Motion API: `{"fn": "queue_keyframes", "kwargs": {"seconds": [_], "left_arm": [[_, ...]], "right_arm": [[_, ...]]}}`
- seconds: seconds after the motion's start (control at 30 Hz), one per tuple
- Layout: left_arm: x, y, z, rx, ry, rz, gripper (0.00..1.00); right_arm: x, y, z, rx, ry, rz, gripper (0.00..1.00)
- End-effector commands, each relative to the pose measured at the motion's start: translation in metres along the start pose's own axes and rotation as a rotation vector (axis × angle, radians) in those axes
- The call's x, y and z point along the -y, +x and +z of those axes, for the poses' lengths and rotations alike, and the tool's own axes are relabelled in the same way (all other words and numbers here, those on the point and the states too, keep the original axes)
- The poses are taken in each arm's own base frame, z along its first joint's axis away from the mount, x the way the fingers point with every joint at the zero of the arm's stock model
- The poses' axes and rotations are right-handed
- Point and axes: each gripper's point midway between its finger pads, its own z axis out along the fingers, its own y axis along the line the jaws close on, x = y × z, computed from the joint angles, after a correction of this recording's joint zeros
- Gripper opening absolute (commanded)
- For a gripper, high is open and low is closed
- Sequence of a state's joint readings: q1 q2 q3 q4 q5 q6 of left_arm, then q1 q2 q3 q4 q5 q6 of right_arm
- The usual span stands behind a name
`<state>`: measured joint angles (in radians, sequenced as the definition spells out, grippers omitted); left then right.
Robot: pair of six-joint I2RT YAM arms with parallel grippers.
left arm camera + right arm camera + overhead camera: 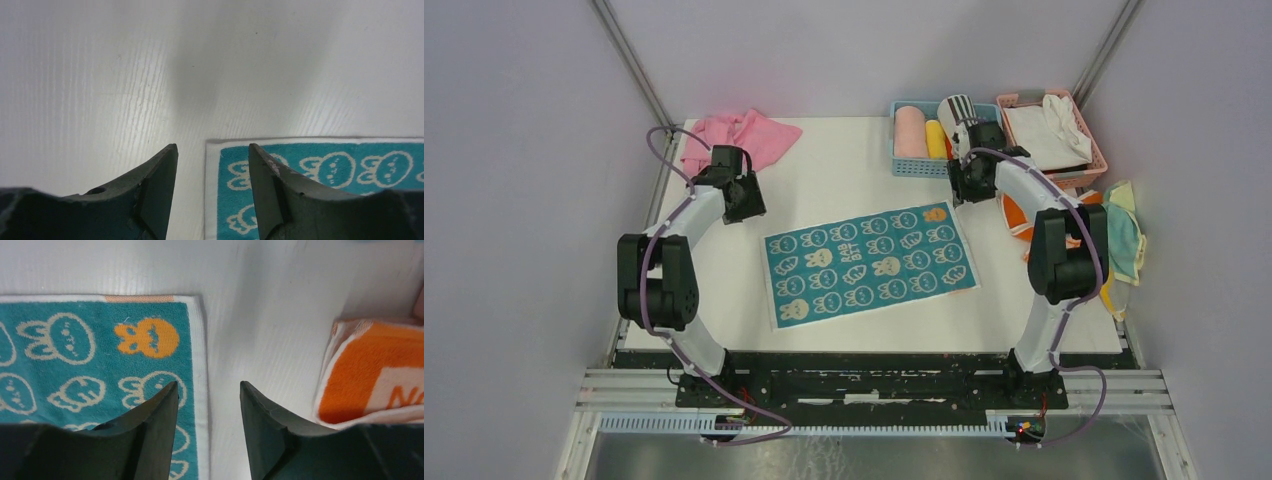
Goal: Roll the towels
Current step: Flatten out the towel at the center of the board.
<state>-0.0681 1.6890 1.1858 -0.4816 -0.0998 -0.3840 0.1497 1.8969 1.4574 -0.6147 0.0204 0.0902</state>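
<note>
My right gripper's fingers are only above the side edge of the towel. My right gripper will first turn and lower to the towel's corner by the orange bunny, so it can close on that corner.
A teal towel [869,262] with pale bunny prints and a white border lies flat in the middle of the table. My left gripper [746,205] is open and empty over its far left corner. In the left wrist view the gripper [212,146] straddles the towel's [320,170] white left edge. My right gripper [959,190] is open and empty over the towel's right edge, short of the far right corner. In the right wrist view the gripper [207,383] straddles the towel's [75,340] right edge. An orange towel [370,370] with orange lettering on a white patch lies folded just to the right, also seen from the top [1016,215].
A pink cloth [744,135] lies bunched at the far left. A blue basket [919,165] at the back holds rolled towels. A pink basket [1089,150] beside it holds white cloth. Teal-and-yellow towels [1124,240] hang over the table's right edge.
</note>
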Motion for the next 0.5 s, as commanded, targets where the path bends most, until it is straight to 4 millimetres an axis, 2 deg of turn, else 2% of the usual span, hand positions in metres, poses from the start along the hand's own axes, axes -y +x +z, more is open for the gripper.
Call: {"fn": "queue_keyframes", "kwargs": {"seconds": [0.0,0.17,0.33,0.47], "left_arm": [[-0.008,0.000,0.005,-0.064,0.017,0.288,0.62],[-0.009,0.001,0.014,-0.114,0.018,0.358,0.62],[-0.009,0.009,0.017,-0.133,0.028,0.365,0.62],[-0.011,0.012,0.019,-0.144,0.025,0.366,0.62]], "right_arm": [[-0.008,-0.021,-0.003,0.017,-0.136,-0.317,0.56],[-0.015,-0.022,0.019,-0.002,-0.230,-0.509,0.48],[-0.026,-0.030,0.031,0.047,-0.305,-0.612,0.47],[-0.034,-0.036,0.040,0.076,-0.344,-0.625,0.47]]}}
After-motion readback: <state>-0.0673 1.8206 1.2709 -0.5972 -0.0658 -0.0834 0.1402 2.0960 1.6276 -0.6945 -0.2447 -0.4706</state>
